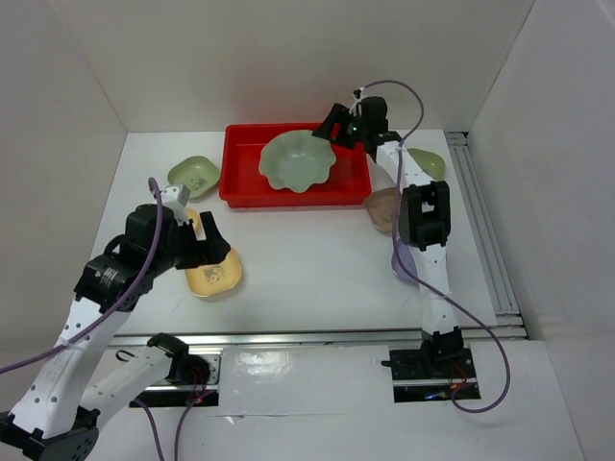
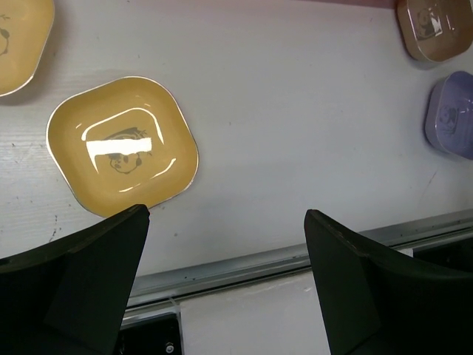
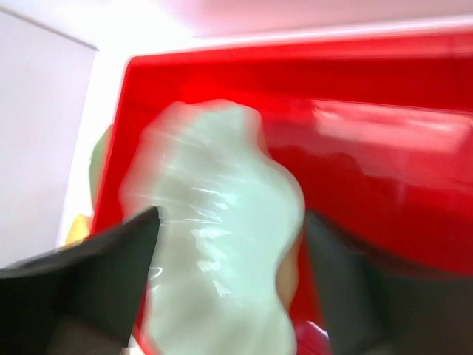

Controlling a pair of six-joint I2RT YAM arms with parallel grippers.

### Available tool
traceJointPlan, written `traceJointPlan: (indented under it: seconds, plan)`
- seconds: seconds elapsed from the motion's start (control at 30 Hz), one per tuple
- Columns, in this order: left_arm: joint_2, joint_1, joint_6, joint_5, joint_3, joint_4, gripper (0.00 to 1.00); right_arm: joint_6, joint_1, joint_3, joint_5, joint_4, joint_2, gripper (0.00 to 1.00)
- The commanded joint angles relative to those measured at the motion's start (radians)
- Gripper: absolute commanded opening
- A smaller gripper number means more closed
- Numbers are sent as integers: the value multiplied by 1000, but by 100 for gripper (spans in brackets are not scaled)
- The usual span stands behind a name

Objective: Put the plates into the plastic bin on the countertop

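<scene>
The lavender dish is outside the bin [image 1: 246, 182], so my left gripper will swing across the countertop and down onto its rim facing the yellow dishes.
The pale-green scalloped plate [image 1: 297, 159] lies inside the red plastic bin [image 1: 246, 182] at the back of the white countertop [image 1: 317, 269]. My right gripper [image 1: 334, 125] hovers open over the plate's back right rim. The right wrist view is blurred and shows the plate [image 3: 214, 244] in the bin [image 3: 384, 148] beneath my right gripper [image 3: 233, 214]. My left gripper [image 1: 213, 240] is open and empty above a yellow dish [image 1: 216, 279]. In the left wrist view that dish [image 2: 122, 144] lies ahead of my left gripper [image 2: 225, 214].
A second yellow dish [image 2: 18, 37] lies beside the first. A green dish [image 1: 195, 174] sits left of the bin and another green dish [image 1: 430, 163] right of it. A tan dish [image 1: 384, 206] and a lavender dish [image 2: 452, 115] lie by the right arm. White walls enclose the counter.
</scene>
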Motion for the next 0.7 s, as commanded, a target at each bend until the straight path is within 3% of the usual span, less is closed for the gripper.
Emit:
traceJointPlan:
  seconds: [0.0,0.03,0.17,0.23,0.37,0.4,0.5,0.53,0.57,0.67]
  plan:
    - [-9,-3,-10,58,-20,58,100,-4,8,70,-21,63,8,91]
    - [-9,-3,-10,68,-32,71,100,-4,8,70,-21,63,-1,100]
    - [-9,-3,-32,150,-74,123,100,-13,8,90,-33,81,-43,100]
    - [-9,-3,-73,257,-132,210,100,-35,8,81,-52,81,-87,100]
    - [3,-3,-176,477,-308,506,100,-117,8,39,81,-35,-300,100]
    - [17,-3,-223,523,-374,578,100,-154,8,20,173,-80,-346,100]
    - [99,-27,-299,620,-434,813,100,-206,20,-159,412,-172,-602,100]
    - [127,-41,-299,597,-434,850,100,-207,20,-314,466,-184,-674,100]
    - [157,-82,-299,580,-434,911,100,-217,29,-388,506,-184,-816,100]
    - [326,-165,-299,474,-362,943,100,-230,38,-596,591,-216,-1022,100]
